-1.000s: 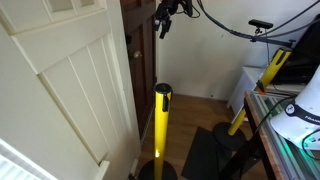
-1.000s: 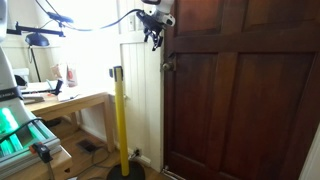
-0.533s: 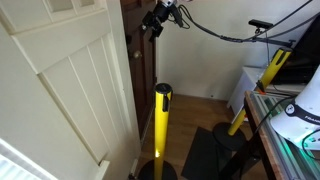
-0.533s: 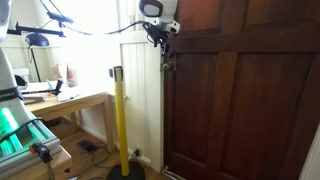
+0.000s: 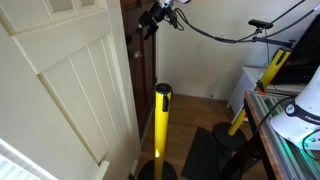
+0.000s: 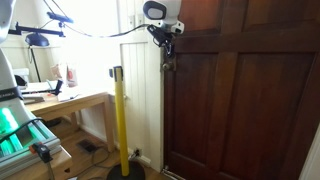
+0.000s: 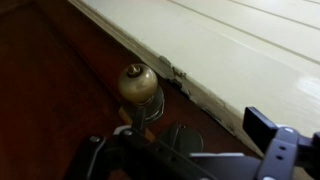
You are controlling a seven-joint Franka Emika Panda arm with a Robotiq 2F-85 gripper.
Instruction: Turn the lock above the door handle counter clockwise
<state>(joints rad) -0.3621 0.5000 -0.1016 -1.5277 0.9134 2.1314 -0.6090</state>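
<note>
The dark round lock (image 7: 184,138) gets my gripper's fingers around it next: the gripper moves closer in toward the front of the door and closes there, as they stand wide apart but still short of it.
In the wrist view the lock (image 7: 183,138) is a small dark round fitting on the brown door (image 7: 50,90), right beside the brass door knob (image 7: 138,85). My gripper (image 7: 180,145) is open, and its two dark fingers (image 7: 263,130) stand wide apart on either side of the lock, close to the door face. In both exterior views the gripper (image 5: 149,19) (image 6: 164,34) is high up at the door's edge, just above the handle (image 6: 168,66). The lock itself is too small to make out there.
A yellow black-capped post (image 5: 162,125) (image 6: 120,120) stands on the floor below the arm. A white panelled door (image 5: 60,90) and white frame (image 7: 240,50) adjoin the brown door (image 6: 240,100). A desk (image 6: 60,105) and equipment stand to the side.
My gripper has moved in from open air to the door's edge, closing on the spot above the handle. The door and the post have not moved.
</note>
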